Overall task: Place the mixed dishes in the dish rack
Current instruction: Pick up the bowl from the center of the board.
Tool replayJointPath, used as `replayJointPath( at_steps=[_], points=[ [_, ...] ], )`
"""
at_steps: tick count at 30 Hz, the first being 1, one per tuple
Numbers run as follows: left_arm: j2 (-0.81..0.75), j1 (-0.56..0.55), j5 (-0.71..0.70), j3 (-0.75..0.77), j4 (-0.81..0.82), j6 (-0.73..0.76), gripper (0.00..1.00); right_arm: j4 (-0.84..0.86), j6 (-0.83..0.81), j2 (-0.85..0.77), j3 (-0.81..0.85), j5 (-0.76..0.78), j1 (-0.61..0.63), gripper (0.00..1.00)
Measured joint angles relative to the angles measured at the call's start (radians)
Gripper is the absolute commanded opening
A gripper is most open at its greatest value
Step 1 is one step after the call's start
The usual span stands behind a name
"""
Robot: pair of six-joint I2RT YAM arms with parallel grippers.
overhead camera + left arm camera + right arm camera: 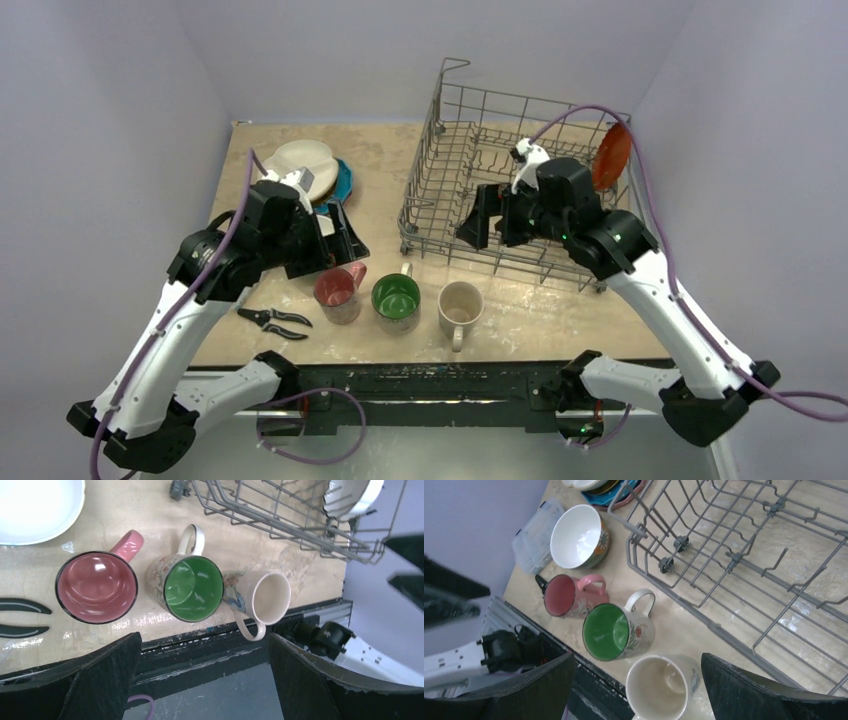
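The white bowl's rim by the pliers is below and to the left of my left gripper in the top view, so I will move it that way and down.
Three mugs stand in a row near the table's front edge: a red mug (337, 290) (96, 586) (561, 595), a green mug (397, 300) (192, 587) (606, 631) and a cream mug (461, 305) (270, 600) (656, 687). A small white bowl (300, 160) (576, 536) sits by stacked plates (343, 180), partly hidden by my left arm. The dish rack (520, 170) (749, 555) holds an orange plate (612, 157) upright at its far right. My left gripper (340, 245) (205, 680) hovers open and empty just behind the red mug. My right gripper (492, 218) (638, 680) hangs open and empty over the rack's front left.
Black-handled pliers (275, 320) (22, 617) lie left of the red mug. A clear plastic box (536, 535) sits by the white bowl. The black base rail (420, 385) runs along the table's near edge. Walls close in on both sides.
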Motion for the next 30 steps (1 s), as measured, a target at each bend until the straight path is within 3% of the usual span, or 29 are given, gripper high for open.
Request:
replayJointPath(
  at_steps=[6, 15, 20, 26, 30],
  points=[
    [0.038, 0.108, -0.092, 0.001, -0.044, -0.055, 1.00, -0.009, -0.033, -0.161, -0.105, -0.074, 0.000, 0.98],
    [0.103, 0.449, -0.109, -0.027, -0.092, 0.051, 1.00, -0.043, -0.111, -0.089, -0.023, -0.009, 0.000, 0.98],
    [0.237, 0.547, -0.108, -0.114, -0.032, 0.124, 0.94, -0.055, -0.161, -0.051, 0.082, 0.070, 0.000, 0.98],
    [0.397, 0.619, -0.109, -0.140, 0.074, 0.182, 0.77, -0.073, -0.180, -0.020, 0.114, 0.116, 0.000, 0.98],
    [0.492, 0.628, -0.100, -0.164, 0.150, 0.204, 0.76, -0.082, -0.184, 0.006, 0.114, 0.148, 0.000, 0.98]
  ],
)
